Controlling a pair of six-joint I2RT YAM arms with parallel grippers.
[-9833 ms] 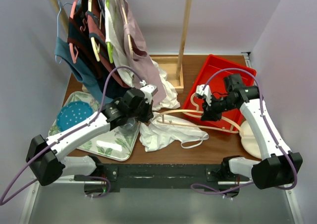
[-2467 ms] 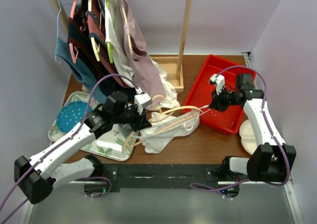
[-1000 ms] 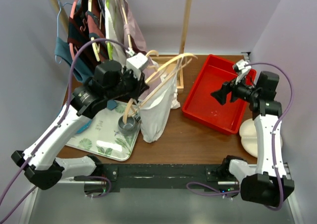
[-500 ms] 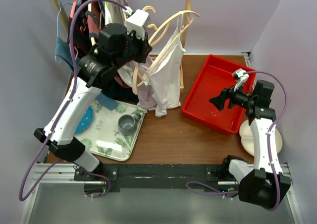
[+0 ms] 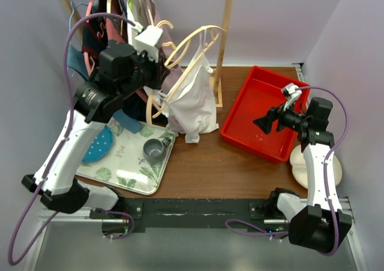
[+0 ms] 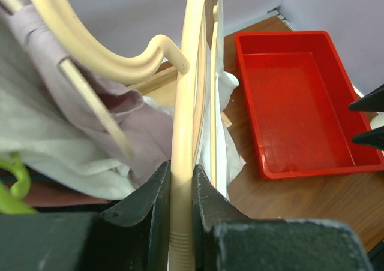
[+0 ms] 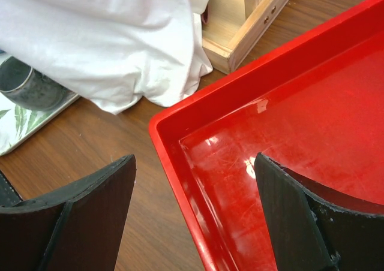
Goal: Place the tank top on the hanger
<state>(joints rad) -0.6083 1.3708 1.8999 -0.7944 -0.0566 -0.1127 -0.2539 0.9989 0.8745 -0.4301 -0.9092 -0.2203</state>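
Next, the left gripper carries the hanger outward, sets its hook over the rail's bare stretch and releases, since the tank top's straps are already on the hanger.
The cream hanger (image 5: pixel 191 38) is held up in the air beside the wooden rack, and my left gripper (image 5: pixel 161 74) is shut on one of its arms. In the left wrist view the black jaws press both sides of the hanger's arm (image 6: pixel 181 163), with the hook (image 6: pixel 161 48) above. The white tank top (image 5: pixel 192 106) hangs from the hanger by its straps, and its hem touches the table. It also shows as white cloth (image 7: pixel 108 43) in the right wrist view. My right gripper (image 5: pixel 264 122) stands open and empty over the near edge of the red bin (image 7: pixel 180 157).
Several garments on coloured hangers (image 5: pixel 108 37) crowd the left end of the wooden rack (image 5: pixel 225 37). A leaf-patterned tray (image 5: pixel 129 169) holds a grey cup (image 5: pixel 155 151) and a blue plate (image 5: pixel 96 145). A cream object (image 5: pixel 300 163) lies by the right arm.
Over the last second my left arm raised the hanger with the tank top off the table toward the rack, then shifted it slightly left and down. The right arm has moved a short way across and opened its gripper.
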